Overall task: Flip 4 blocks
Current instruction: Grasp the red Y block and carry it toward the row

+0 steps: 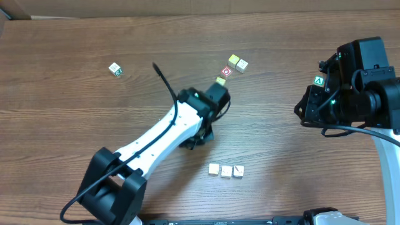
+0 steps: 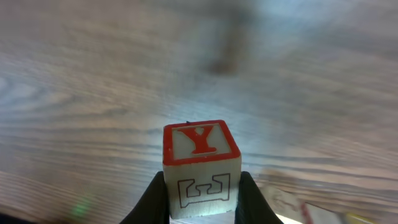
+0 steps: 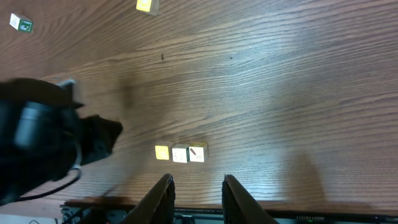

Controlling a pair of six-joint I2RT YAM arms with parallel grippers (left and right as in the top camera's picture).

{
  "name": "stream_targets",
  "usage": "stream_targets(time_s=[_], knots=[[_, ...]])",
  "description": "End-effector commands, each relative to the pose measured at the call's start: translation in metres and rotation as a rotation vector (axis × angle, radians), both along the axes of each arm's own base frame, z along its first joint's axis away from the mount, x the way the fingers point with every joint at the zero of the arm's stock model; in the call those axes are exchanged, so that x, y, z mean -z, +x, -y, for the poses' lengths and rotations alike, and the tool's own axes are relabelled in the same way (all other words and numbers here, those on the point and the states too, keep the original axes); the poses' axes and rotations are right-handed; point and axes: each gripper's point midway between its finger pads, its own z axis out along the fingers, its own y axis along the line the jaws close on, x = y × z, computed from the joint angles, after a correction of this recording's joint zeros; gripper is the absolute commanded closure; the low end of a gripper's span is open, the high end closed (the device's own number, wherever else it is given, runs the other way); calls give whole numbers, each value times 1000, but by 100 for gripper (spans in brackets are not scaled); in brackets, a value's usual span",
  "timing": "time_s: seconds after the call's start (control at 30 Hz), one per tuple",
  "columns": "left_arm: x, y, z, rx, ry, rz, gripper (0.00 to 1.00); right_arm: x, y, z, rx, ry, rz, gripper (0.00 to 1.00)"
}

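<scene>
The block is hanging above the wood, apart from the cream row. My left gripper will next lower it back beside the nearest end of the row and open.
My left gripper (image 2: pixel 202 200) is shut on a block (image 2: pixel 201 163) with a red "Y" on its top face and an outlined letter on the side facing the camera; it hangs above the wood. Overhead, that held block (image 1: pixel 220 80) sits at the tip of the left gripper (image 1: pixel 219 88). Three cream blocks (image 1: pixel 226 170) lie in a row near the front, also seen as the row of blocks (image 3: pixel 180 153) in the right wrist view. My right gripper (image 3: pixel 198 185) is open and holds nothing, high over the right part of the table.
A red-faced cube (image 1: pixel 226 72) and two pale cubes (image 1: pixel 237 62) lie just beyond the left gripper. A white-and-green cube (image 1: pixel 115 69) sits far left. A green "A" cube (image 1: pixel 319 81) shows beside the right arm (image 1: pixel 356 87).
</scene>
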Motion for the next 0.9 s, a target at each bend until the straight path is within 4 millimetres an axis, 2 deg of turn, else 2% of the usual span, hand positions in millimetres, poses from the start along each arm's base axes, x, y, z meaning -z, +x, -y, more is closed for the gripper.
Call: stream_targets(time_s=[0.0, 0.13, 0.3, 0.6, 0.87], knots=[[21, -30, 5, -45, -34, -67, 95, -2, -1, 1, -4, 0, 11, 73], [44, -54, 8, -80, -55, -119, 95, -2, -1, 1, -4, 1, 11, 73], [55, -71, 10, -156, -63, -156, 95, -2, -1, 1, -4, 1, 11, 73], [57, -77, 12, -386, -58, -156, 95, -3, -2, -3, -11, 22, 8, 73], [59, -67, 31, -477, -146, -138, 96, -3, -2, -4, -12, 25, 7, 73]])
